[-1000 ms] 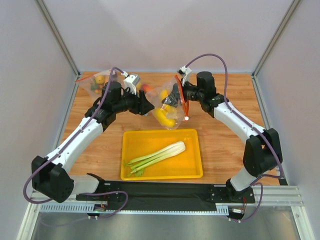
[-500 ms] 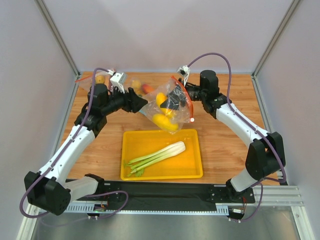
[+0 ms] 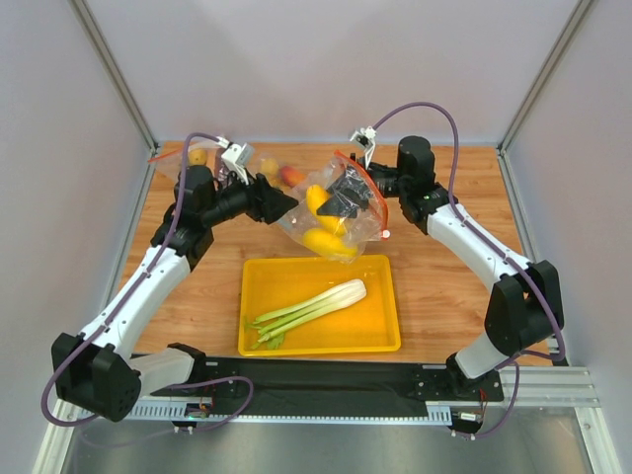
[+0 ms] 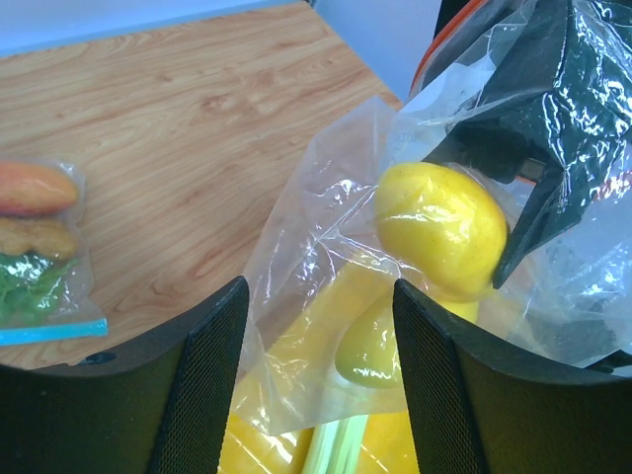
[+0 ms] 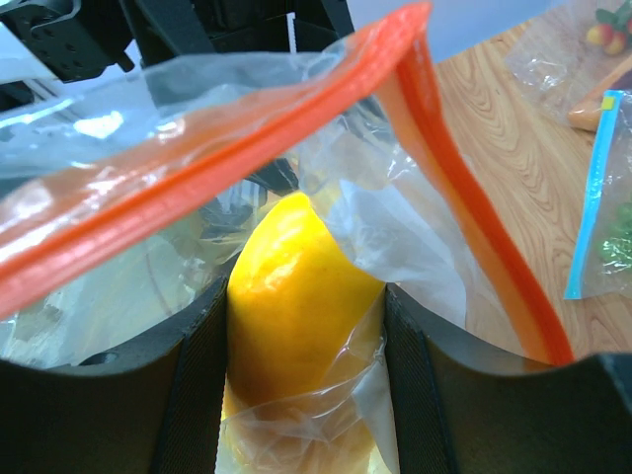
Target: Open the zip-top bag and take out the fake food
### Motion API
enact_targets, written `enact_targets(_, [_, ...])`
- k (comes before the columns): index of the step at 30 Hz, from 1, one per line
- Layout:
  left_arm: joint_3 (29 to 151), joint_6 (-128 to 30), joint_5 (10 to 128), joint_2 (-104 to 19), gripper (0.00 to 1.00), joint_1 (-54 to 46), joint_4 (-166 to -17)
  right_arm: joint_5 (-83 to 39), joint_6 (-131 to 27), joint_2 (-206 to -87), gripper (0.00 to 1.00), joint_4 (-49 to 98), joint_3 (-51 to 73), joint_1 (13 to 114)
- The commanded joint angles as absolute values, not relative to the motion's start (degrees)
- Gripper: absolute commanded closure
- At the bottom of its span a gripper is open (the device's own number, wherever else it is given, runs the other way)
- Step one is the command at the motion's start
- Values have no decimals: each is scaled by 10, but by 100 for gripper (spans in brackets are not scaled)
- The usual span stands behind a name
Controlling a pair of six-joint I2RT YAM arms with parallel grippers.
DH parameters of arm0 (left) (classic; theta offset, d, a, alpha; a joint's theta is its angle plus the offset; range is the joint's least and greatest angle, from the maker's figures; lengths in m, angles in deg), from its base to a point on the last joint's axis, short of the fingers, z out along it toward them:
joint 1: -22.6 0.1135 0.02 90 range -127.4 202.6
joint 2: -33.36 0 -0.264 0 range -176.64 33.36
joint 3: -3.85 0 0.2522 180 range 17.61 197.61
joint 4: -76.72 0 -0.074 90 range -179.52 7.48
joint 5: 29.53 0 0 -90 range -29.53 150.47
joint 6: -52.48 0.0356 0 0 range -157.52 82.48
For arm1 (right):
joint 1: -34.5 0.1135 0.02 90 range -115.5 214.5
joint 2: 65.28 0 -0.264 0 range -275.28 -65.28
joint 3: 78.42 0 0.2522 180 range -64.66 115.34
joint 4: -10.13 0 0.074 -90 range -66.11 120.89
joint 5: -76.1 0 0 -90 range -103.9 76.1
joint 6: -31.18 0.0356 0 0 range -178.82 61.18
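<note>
I should first move my left gripper slightly toward the bag, with the bag's lower corner between its open fingers, to close on the bag's clear film.
The zip-top bag (image 3: pixel 331 212) hangs in the air over the back of the yellow tray (image 3: pixel 380 336), its red-orange zip strip (image 5: pixel 197 178) gaping. My right gripper (image 3: pixel 336 205) reaches inside it and is shut on a yellow oval fruit (image 5: pixel 291 267), seen also from the left wrist (image 4: pixel 439 227). A second oval fruit (image 4: pixel 380 341) sits lower in the bag. My left gripper (image 4: pixel 318 296) is open just left of the bag (image 4: pixel 326 247); the bag's lower corner shows between its fingers without touching them. The celery-like stalk (image 3: pixel 311 306) lies in the tray.
A clear bag with a blue zip strip (image 4: pixel 39 247) holding a carrot and greens lies on the wooden table behind the left gripper. Another small bag (image 3: pixel 193 158) sits at the back left corner. Grey walls close in the table on three sides.
My left gripper has opened wider and risen a little, still beside the bag. The bag has swung and sagged a little on the right gripper, which keeps its hold on the fruit.
</note>
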State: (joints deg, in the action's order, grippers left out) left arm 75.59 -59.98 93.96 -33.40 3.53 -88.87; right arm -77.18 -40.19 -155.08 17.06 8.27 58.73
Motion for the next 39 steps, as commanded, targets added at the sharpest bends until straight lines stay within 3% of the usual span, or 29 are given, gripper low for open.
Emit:
enact_targets(1, [751, -605, 972, -333, 33, 37, -932, -813, -362, -1544, 100, 113, 84, 586])
enact_targets(6, [750, -626, 1022, -355, 38, 38, -961, -829, -337, -1550, 100, 85, 83, 586])
enact_targets(8, [749, -632, 1030, -358, 45, 38, -971, -831, -336, -1552, 100, 86, 85, 585])
enact_targets(9, [748, -634, 1041, -359, 52, 37, -975, -830, -336, -1553, 100, 87, 85, 585])
enact_targets(10, [745, -641, 1048, -358, 68, 38, -981, -828, -336, -1555, 100, 89, 86, 584])
enact_targets(13, [741, -648, 1066, -362, 100, 38, -999, -810, -339, -1555, 100, 102, 87, 576])
enact_targets(22, [761, -617, 993, -369, 100, 38, -929, -734, -407, -1534, 97, 227, 101, 538])
enact_targets(39, [820, -613, 925, -541, 100, 24, -940, -517, -455, -1620, 93, 213, 136, 546])
